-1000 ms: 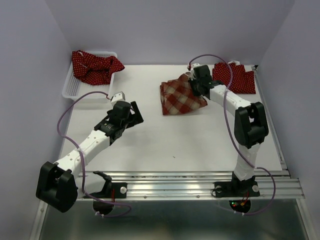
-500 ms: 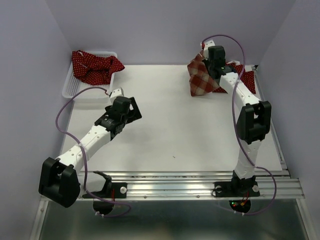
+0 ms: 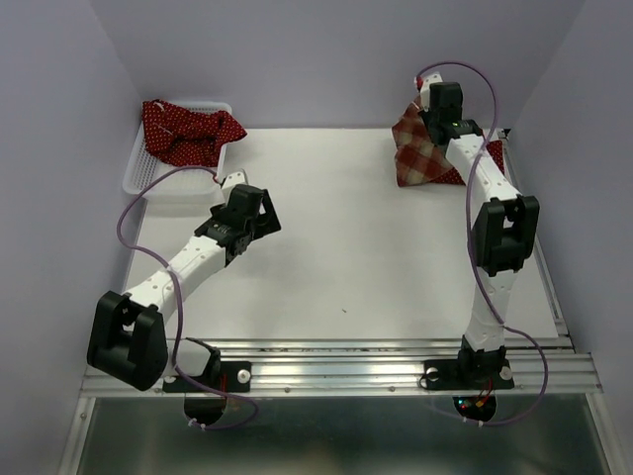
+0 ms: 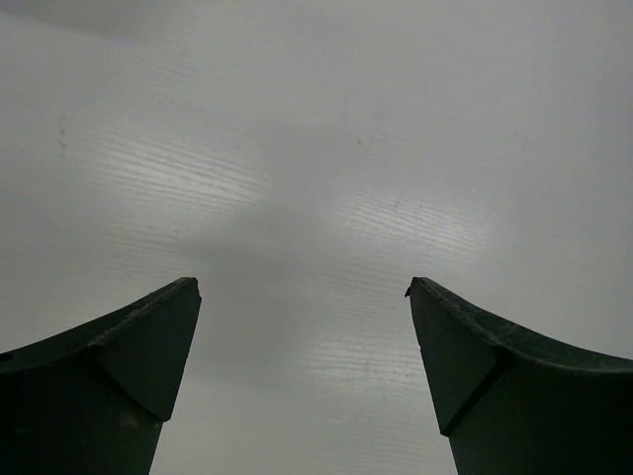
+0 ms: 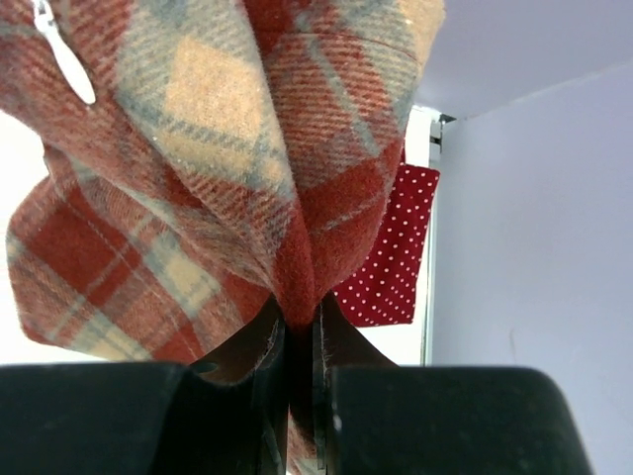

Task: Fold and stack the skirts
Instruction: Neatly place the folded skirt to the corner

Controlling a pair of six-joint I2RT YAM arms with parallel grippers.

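My right gripper will carry the plaid skirt [image 3: 419, 154] to the flat polka-dot skirt [image 3: 497, 154], lower it there and let go. The polka-dot skirt lies below my right gripper and to its right in the top view.
My right gripper [image 3: 432, 121] is shut on the red-and-tan plaid skirt [image 3: 419, 154] and holds it up at the far right of the table; in the right wrist view the plaid skirt [image 5: 218, 168] bunches out of the pinched jaws [image 5: 300, 322]. Under and behind it lies a dark red polka-dot skirt [image 3: 492, 158], flat on the table, seen as a dotted corner [image 5: 391, 257] in the right wrist view. Another polka-dot skirt [image 3: 193, 131] lies crumpled in the white basket [image 3: 138, 178] at far left. My left gripper [image 3: 259, 220] is open over bare table, its fingers [image 4: 148, 341] wide apart.
The white mesh basket sits at the far left corner. Lilac walls close in the left, back and right sides. A metal rail [image 3: 376, 361] runs along the near edge by the arm bases. The right wall [image 5: 534, 228] is close to the right gripper.
My right gripper has carried the plaid skirt up and to the far right, over the flat polka-dot skirt. The left arm has drifted slightly toward the back, still open.
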